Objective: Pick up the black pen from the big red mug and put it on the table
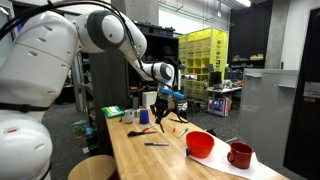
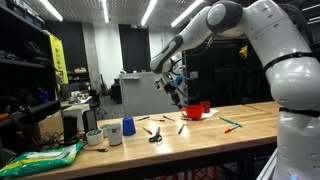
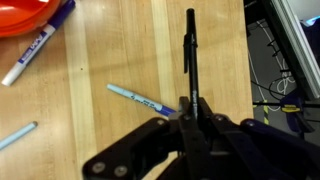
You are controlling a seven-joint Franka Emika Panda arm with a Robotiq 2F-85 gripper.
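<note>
Next, my gripper moves outward and down, away from the big red bowl, to the far tabletop to release the pen, as it still hangs above the wood.
My gripper (image 3: 190,115) is shut on the black pen (image 3: 189,45), which sticks straight out past the fingertips over the table (image 3: 110,50). The big red bowl (image 3: 25,12) shows only as a red rim in the top left corner of the wrist view. In both exterior views the gripper (image 1: 163,106) (image 2: 178,93) hangs above the table, beside and higher than the big red bowl (image 1: 200,145) (image 2: 195,112). The pen shows as a thin dark line in the exterior views.
A blue pen (image 3: 140,99), a white and purple marker (image 3: 35,50) and a light blue pen (image 3: 15,137) lie on the wood. The table edge (image 3: 245,60) runs close on the right. A smaller dark red mug (image 1: 239,155), scissors (image 2: 155,135) and a blue cup (image 2: 128,127) also stand there.
</note>
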